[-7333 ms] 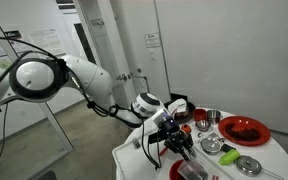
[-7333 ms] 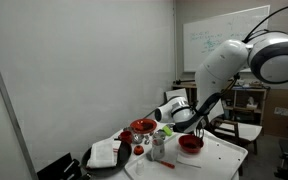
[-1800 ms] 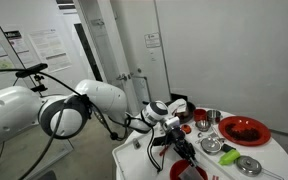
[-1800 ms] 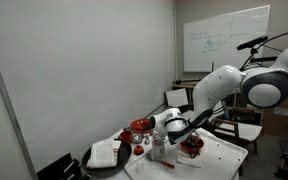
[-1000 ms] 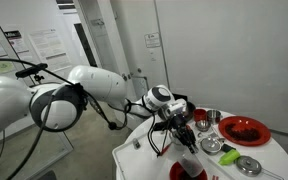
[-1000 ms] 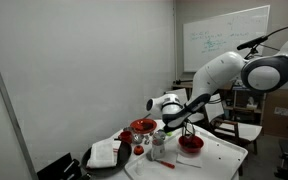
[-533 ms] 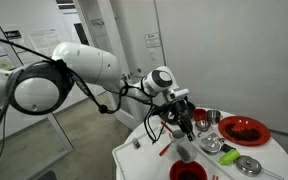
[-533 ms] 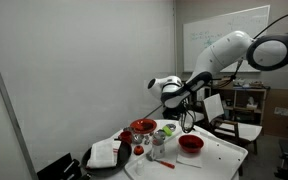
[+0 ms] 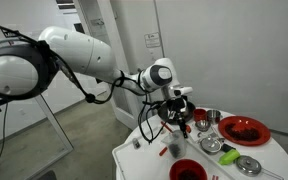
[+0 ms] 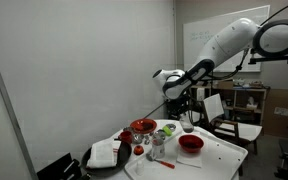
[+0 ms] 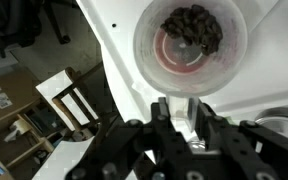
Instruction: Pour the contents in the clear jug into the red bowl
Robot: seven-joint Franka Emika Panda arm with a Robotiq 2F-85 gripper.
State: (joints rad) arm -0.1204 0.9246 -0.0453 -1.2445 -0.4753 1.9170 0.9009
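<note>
The bare table (image 9: pixel 147 171) beside the red bowl is clear, so the robot's gripper will next move away from the metal bowls and down onto that part to release the jug.
My gripper (image 11: pixel 185 105) is shut on the handle of the clear jug (image 11: pixel 189 45). The wrist view looks down into the jug, which holds a heap of dark pieces. The jug hangs upright in the air over the white table (image 11: pixel 124 40). In both exterior views the gripper (image 9: pixel 178 124) (image 10: pixel 187 112) is raised well above the table, and the jug (image 10: pixel 188 127) hangs under it. The red bowl (image 9: pixel 187 170) (image 10: pixel 190 143) stands on the table below and slightly to the side of the gripper.
A wide red dish (image 9: pixel 244 130), several metal bowls (image 9: pixel 210 117) and a green item (image 9: pixel 229 155) sit on the far part of the table. A black pan with a white cloth (image 10: pixel 106 153) stands near a red cup, and a bottle (image 10: pixel 157 145) stands on the white tray.
The arm has lifted the clear jug up from the red bowl and tipped it back upright. The red bowl now shows fully.
</note>
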